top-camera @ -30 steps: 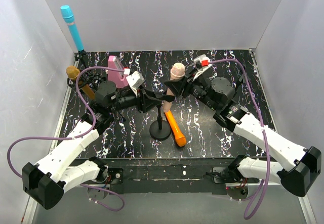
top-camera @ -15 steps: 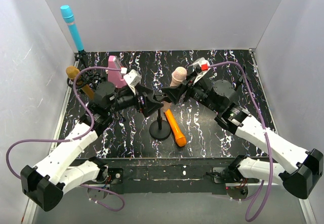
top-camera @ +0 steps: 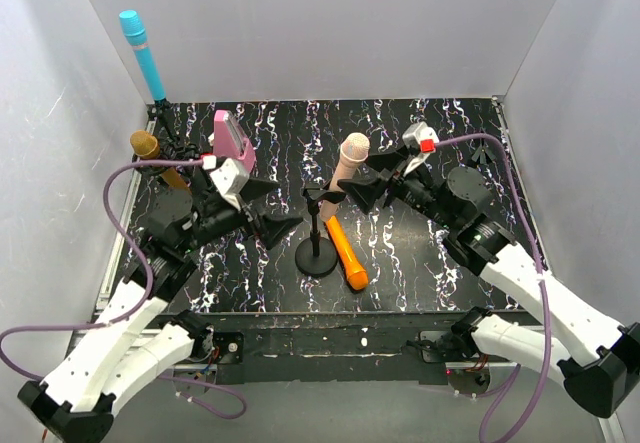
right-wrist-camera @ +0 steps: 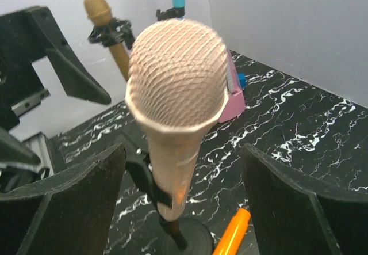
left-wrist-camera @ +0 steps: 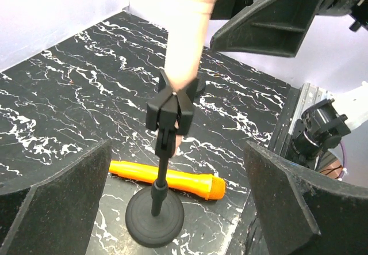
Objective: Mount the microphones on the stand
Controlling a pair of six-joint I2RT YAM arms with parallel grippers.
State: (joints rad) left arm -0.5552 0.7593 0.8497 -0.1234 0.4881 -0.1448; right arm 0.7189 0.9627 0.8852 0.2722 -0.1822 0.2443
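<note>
I will next move my left gripper down and across to the stand's black pole (top-camera: 315, 230) (left-wrist-camera: 163, 168), because it stands below the gripper and to its right in the top view.
The pale peach-pink microphone (top-camera: 351, 153) stands tilted in the clip of the black stand (top-camera: 317, 258) at the table's centre, head up. It fills the right wrist view (right-wrist-camera: 177, 76). My left gripper (top-camera: 268, 209) is open, a little left of the stand, with nothing in it. My right gripper (top-camera: 372, 175) is open just right of the microphone, not touching it. The orange microphone (top-camera: 346, 253) lies flat beside the stand's base (left-wrist-camera: 154, 217). The cyan-blue microphone (top-camera: 140, 53) and the gold microphone (top-camera: 146, 145) sit on stands at the back left.
A pink wedge-shaped block (top-camera: 231, 138) stands at the back left, close behind my left wrist. White walls close in the black marbled table (top-camera: 450, 133) on three sides. Purple cables loop from both arms.
Both grippers have opened and drawn back from the peach-pink microphone, left one leftward, right one rightward. The microphone stays in the stand's clip.
</note>
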